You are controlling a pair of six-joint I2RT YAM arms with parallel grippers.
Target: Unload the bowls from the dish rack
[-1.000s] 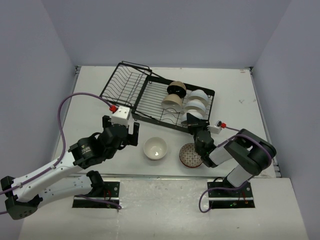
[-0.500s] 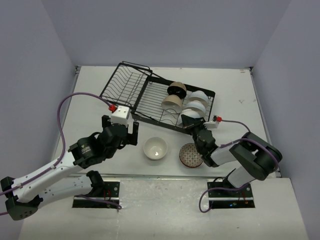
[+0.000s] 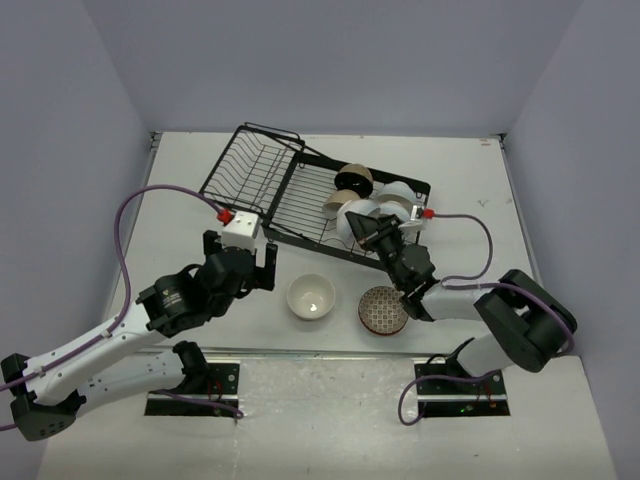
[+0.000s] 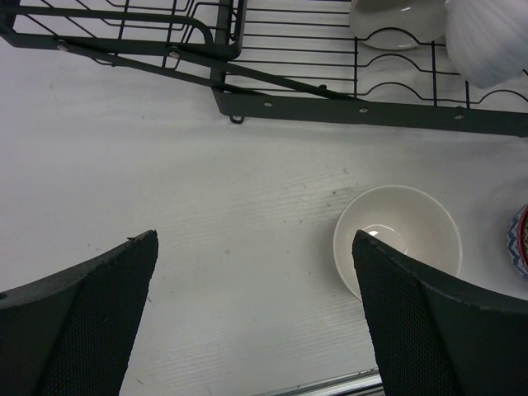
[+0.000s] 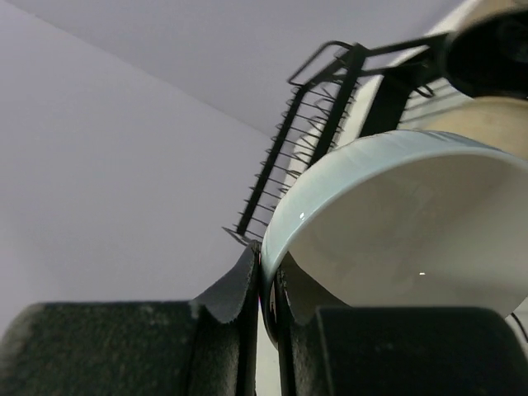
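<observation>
The bare tabletop lies beside the other white bowl on the table, to its left in the top view, so my right gripper should swing down past that bowl and release its own bowl's rim.
The black wire dish rack point(image 3: 285, 185) stands at the back centre. It holds a beige bowl point(image 3: 338, 203), a black-inside bowl point(image 3: 352, 178) and white bowls point(image 3: 398, 192). My right gripper point(image 3: 378, 236) is shut on the rim of a white bowl point(image 3: 356, 222) and holds it tilted over the rack's front edge. In the right wrist view the fingers point(image 5: 247, 289) pinch that bowl's rim point(image 5: 404, 223). A white bowl point(image 3: 311, 297) and a patterned bowl point(image 3: 382, 310) sit on the table in front. My left gripper point(image 3: 243, 262) is open and empty, left of the white bowl point(image 4: 398, 239).
The rack's tilted basket section point(image 3: 245, 165) is at the left. The rack's front rail point(image 4: 363, 111) crosses the top of the left wrist view. The table's near edge point(image 3: 330, 350) runs just in front of the two bowls. Walls close in the table on three sides.
My right gripper has lifted a white bowl out of the rack and swung it left and up. The left arm has not moved.
</observation>
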